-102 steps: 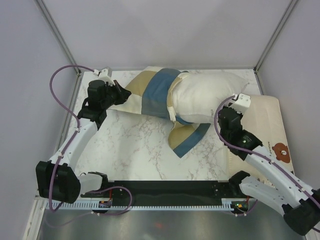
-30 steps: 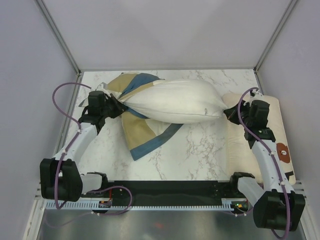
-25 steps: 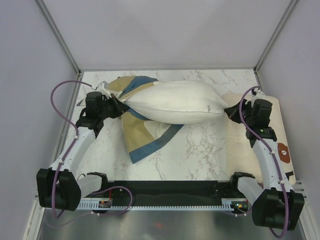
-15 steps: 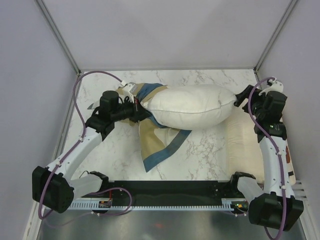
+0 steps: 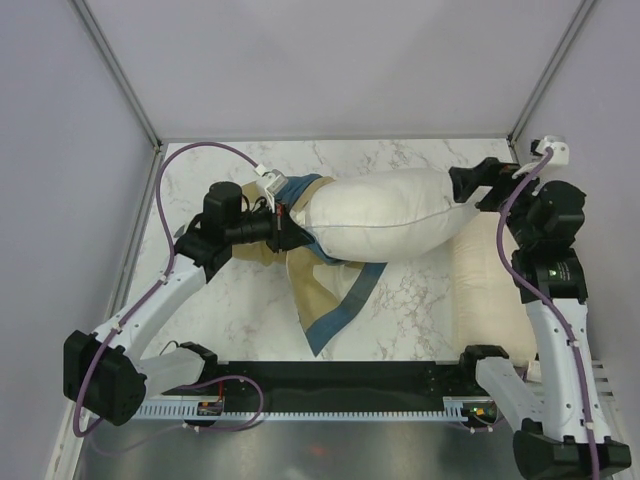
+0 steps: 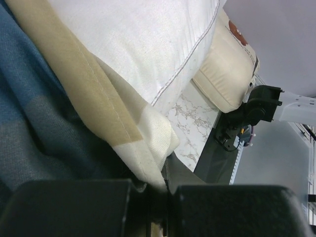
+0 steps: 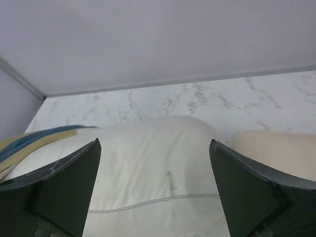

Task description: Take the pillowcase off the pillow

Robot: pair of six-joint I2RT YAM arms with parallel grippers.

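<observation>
The pillow's end is still wrapped, so my left gripper should next pull toward the pillowcase's tan folds to its left in the top view and release the pillowcase's hem.
The plump off-white pillow (image 5: 385,215) lies across the middle of the marble table. The blue, tan and cream pillowcase (image 5: 325,285) is bunched round its left end and trails toward the front. My left gripper (image 5: 285,225) is shut on the pillowcase at that end; in the left wrist view the cream hem (image 6: 148,148) runs into my left gripper (image 6: 165,197), with the pillow (image 6: 148,44) above. My right gripper (image 5: 478,185) is open just over the pillow's right end, holding nothing. In the right wrist view the pillow (image 7: 153,163) lies beyond my spread right gripper (image 7: 154,148).
A flatter cream bear-print pillow (image 5: 490,290) lies along the right side of the table, under my right arm. Pale walls close in the left, back and right. A black strip (image 5: 340,385) runs along the near edge between the arm bases.
My right gripper has opened, let go of the pillow's right end and lifted toward the back. My left gripper has carried the pillowcase rightward, and the stretched pillow has slackened.
</observation>
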